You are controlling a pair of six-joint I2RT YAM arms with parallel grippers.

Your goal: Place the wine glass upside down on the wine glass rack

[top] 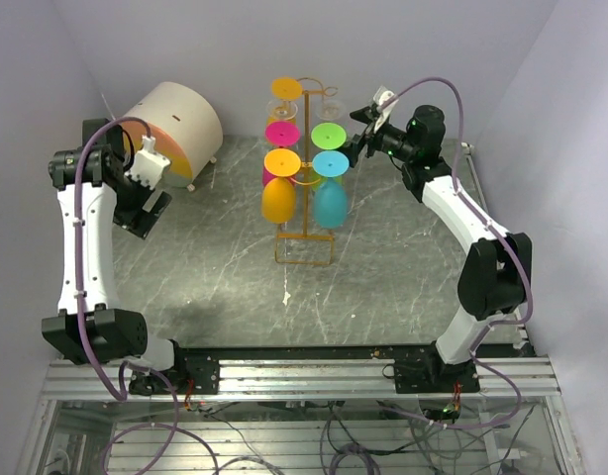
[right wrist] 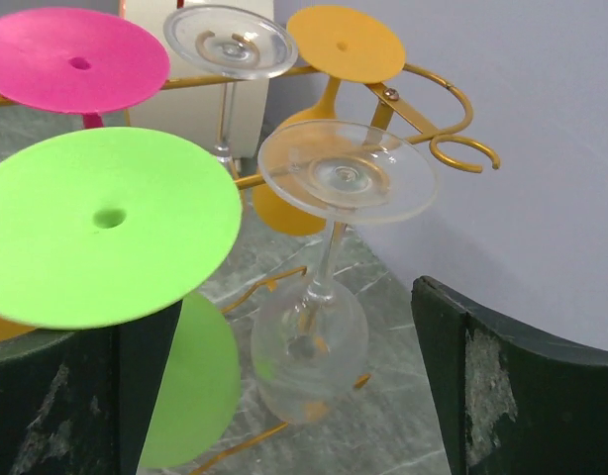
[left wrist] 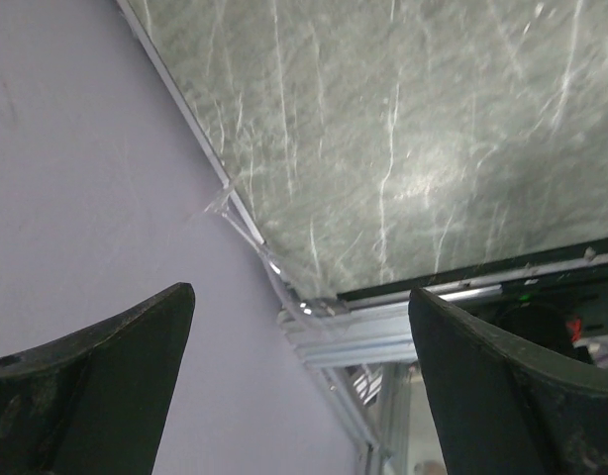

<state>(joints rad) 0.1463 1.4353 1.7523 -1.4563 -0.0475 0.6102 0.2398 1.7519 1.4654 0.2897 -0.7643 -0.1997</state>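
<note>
My left gripper next lowers and turns back onto the clear glass's foot, below and back of it, as the glass's stem slants to its fingers.
The orange-yellow wire wine glass rack [top: 306,213] stands at the middle back of the table, and its curled arm [right wrist: 453,129] shows in the right wrist view. A clear wine glass [right wrist: 329,178] hangs upside down on the rack's far right arm, bowl down; it is faint in the top view [top: 330,107]. My right gripper [top: 355,148] is open beside it. Its fingers [right wrist: 502,386] stand on either side of the bowl, apart from it, and the right gripper [right wrist: 296,327] is empty. My left gripper [top: 144,220] is open and empty, raised at the far left, as the left wrist view [left wrist: 300,292] also shows.
Coloured glasses hang upside down on the rack: green [right wrist: 101,223], pink [right wrist: 76,61], orange [right wrist: 344,45], teal [top: 331,203], and a second clear one [right wrist: 230,40]. A beige cylinder [top: 175,124] stands at the back left. The table's left edge and wall [left wrist: 225,198] are below the left gripper.
</note>
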